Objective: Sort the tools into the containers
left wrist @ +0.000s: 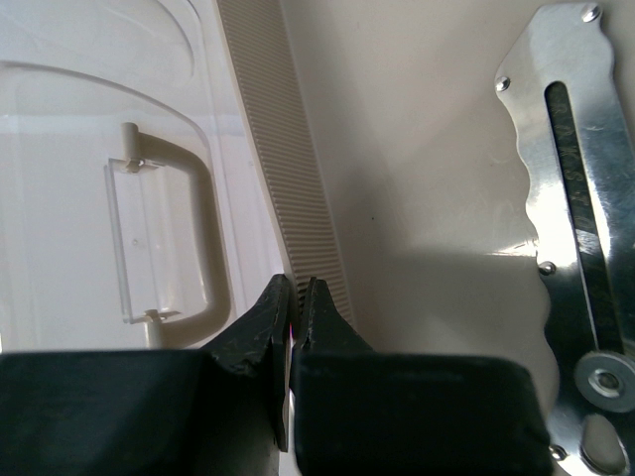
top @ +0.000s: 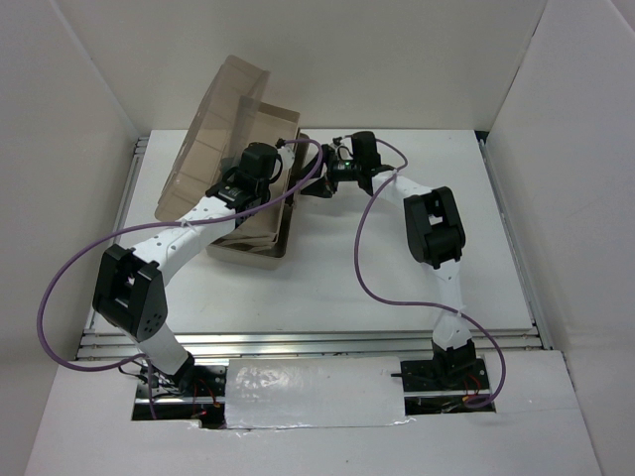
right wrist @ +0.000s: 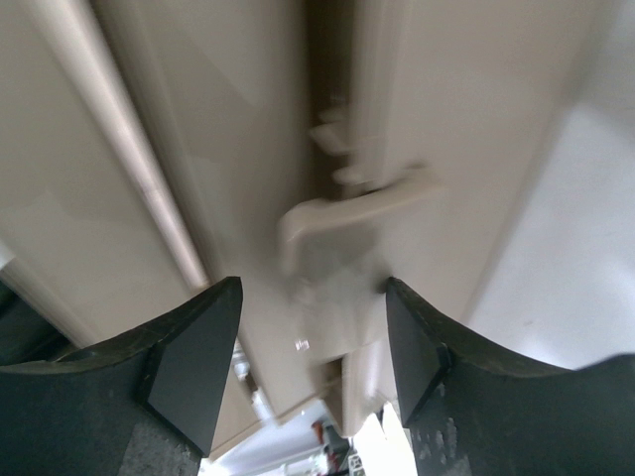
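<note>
The ribbed beige rim stays at the left gripper's fingers next, and the fingers spread to free the rim, since the lid stands open.
The beige toolbox [top: 260,241] stands at the back left with its translucent brownish lid [top: 213,129] swung open. My left gripper [top: 254,171] hangs over the box's inside. In the left wrist view its jaws [left wrist: 296,290] are shut, tips at a ribbed beige rim [left wrist: 283,169]. A silver metal utility knife [left wrist: 580,248] lies on the beige tray floor [left wrist: 417,169] to the right. The lid's pale handle [left wrist: 189,228] shows at the left. My right gripper [top: 332,177] is open at the box's right side, its jaws [right wrist: 313,327] on either side of a beige latch [right wrist: 347,213]. No other tools show.
White walls close in the table [top: 397,288] on the left, back and right. Purple cables [top: 377,288] loop from both arms over the table. The right arm's elbow [top: 434,226] stands right of the box.
</note>
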Motion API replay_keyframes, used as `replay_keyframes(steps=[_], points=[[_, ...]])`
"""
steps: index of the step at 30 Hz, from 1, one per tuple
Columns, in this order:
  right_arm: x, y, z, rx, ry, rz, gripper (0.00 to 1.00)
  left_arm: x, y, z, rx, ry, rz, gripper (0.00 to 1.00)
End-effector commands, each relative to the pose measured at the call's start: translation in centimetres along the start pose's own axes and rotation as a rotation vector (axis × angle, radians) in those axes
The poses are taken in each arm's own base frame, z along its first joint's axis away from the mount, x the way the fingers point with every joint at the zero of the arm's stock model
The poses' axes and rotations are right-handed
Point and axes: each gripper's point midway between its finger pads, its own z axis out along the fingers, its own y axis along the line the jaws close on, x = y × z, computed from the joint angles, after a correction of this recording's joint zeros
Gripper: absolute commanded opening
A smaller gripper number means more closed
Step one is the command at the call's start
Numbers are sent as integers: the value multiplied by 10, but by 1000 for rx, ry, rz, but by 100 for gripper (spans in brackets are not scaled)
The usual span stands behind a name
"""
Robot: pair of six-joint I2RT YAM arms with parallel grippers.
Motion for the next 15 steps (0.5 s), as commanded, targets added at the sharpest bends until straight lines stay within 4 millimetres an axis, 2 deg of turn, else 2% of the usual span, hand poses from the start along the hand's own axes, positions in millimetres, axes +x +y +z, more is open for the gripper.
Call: replay_keyframes(steps=[1,4,7,8,13,14,15], points=[[5,126,-31,-233,-51,-273,67,-35,-26,-8,114,-175,60,0],[-1,144,-34,-240,-83,-284,67,-33,-25,-1,123,-170,41,0],[-5,148,-34,-199,-136,-297,65,-28,-21,5,119,-153,24,0],[-7,143,-33,-164,-151,-303,65,-26,-21,7,120,-149,21,0],[-10,151,-39,-74,-235,-393,65,-19,-16,11,114,-140,16,0],[-8,144,-39,-35,-231,-368,65,-18,-17,12,114,-140,17,0],[-8,146,-38,-24,-239,-378,66,-18,-17,12,113,-140,17,0]])
